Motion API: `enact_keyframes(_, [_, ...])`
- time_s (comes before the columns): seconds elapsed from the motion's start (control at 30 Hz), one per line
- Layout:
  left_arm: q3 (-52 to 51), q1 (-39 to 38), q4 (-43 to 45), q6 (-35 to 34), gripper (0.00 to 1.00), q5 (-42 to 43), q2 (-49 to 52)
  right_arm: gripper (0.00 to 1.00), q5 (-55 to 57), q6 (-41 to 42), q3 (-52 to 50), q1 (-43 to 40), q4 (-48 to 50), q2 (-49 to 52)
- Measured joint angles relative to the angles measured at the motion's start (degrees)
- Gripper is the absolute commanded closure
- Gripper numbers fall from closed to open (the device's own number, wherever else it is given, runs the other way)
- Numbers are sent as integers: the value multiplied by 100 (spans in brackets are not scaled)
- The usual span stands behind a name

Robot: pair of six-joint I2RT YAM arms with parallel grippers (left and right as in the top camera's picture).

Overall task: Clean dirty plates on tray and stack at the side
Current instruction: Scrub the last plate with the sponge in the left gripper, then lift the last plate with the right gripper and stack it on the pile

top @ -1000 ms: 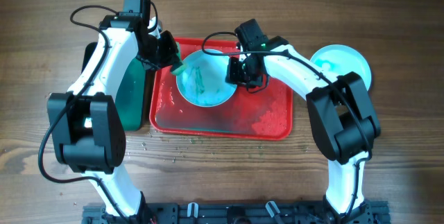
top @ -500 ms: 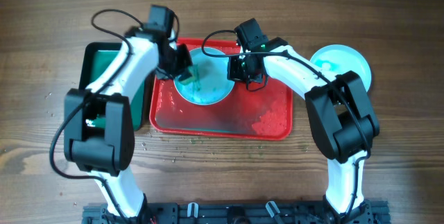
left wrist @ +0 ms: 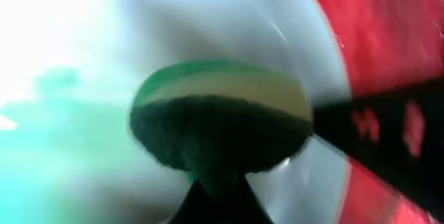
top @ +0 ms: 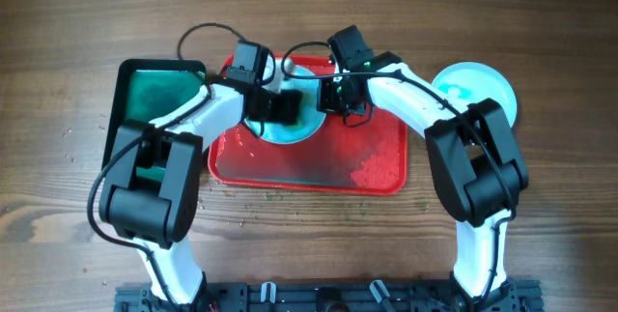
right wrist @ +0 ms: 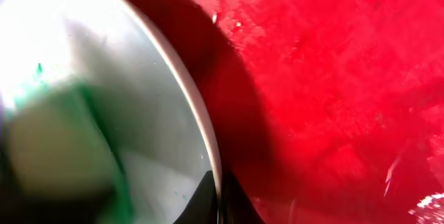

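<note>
The other turquoise-rimmed plate [top: 473, 86] lies to the right of my right gripper in the overhead view, so I will lift, cross over it, lower and release, stacking both.
A white plate [top: 291, 134] with a turquoise rim and green smears lies tilted on the red tray [top: 319, 169]. My left gripper [top: 278, 109] is shut on a green and yellow sponge [left wrist: 220, 116], which presses on the plate's face [left wrist: 208, 23]. My right gripper [top: 335, 99] is shut on the plate's right rim; the rim sits between its fingertips [right wrist: 220, 197]. Another turquoise-rimmed plate [top: 475, 90] lies on the table at the right. A third plate is not in view.
A dark green tray [top: 154, 95] holding green liquid stands left of the red tray. The red tray's floor [right wrist: 333, 78] is wet, with a lighter red patch at its right front [top: 375, 169]. Water drops and crumbs dot the wood in front of the trays.
My left arm has swung right from the plate's left edge further over the plate, carrying the sponge. The right gripper has kept its hold on the plate's rim.
</note>
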Motion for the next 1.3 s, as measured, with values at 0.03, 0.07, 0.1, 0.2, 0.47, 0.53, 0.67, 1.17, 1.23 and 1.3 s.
enact_keyframes(0.03, [-2,33,140,-326,96,-278,0,96,-13,0,0,2,20,0])
enact_keyframes(0.07, [-4,70,404,-809,96,-699,0,96,-20,0,0,4,20,0])
enact_keyframes(0.1, [0,122,590,-1244,96,-1156,0,96,-28,0,0,4,20,0])
enact_keyframes(0.2, [76,157,251,-2667,96,-1814,-2,96,-52,-13,0,7,20,0])
enact_keyframes(0.47, [74,249,-1150,-920,96,826,-42,96,-96,-192,-13,33,22,0])
enact_keyframes(0.53, [17,173,-999,-411,96,1075,15,96,-96,-192,-13,33,24,0])
enact_keyframes(0.67, [39,109,-269,-1346,96,-529,-46,96,-90,-160,-15,33,76,0])
enact_keyframes(1.17, [2402,837,-3679,-1353,96,-557,-686,96,-568,-782,-55,31,-98,-2])
enact_keyframes(1.23, [2695,1403,-3884,-1285,96,-522,-1233,96,-503,-914,-66,31,-297,-61])
enact_keyframes(1.3, [2732,1893,-4144,-1259,96,-608,-1467,96,-37,-1014,-129,44,-688,-402])
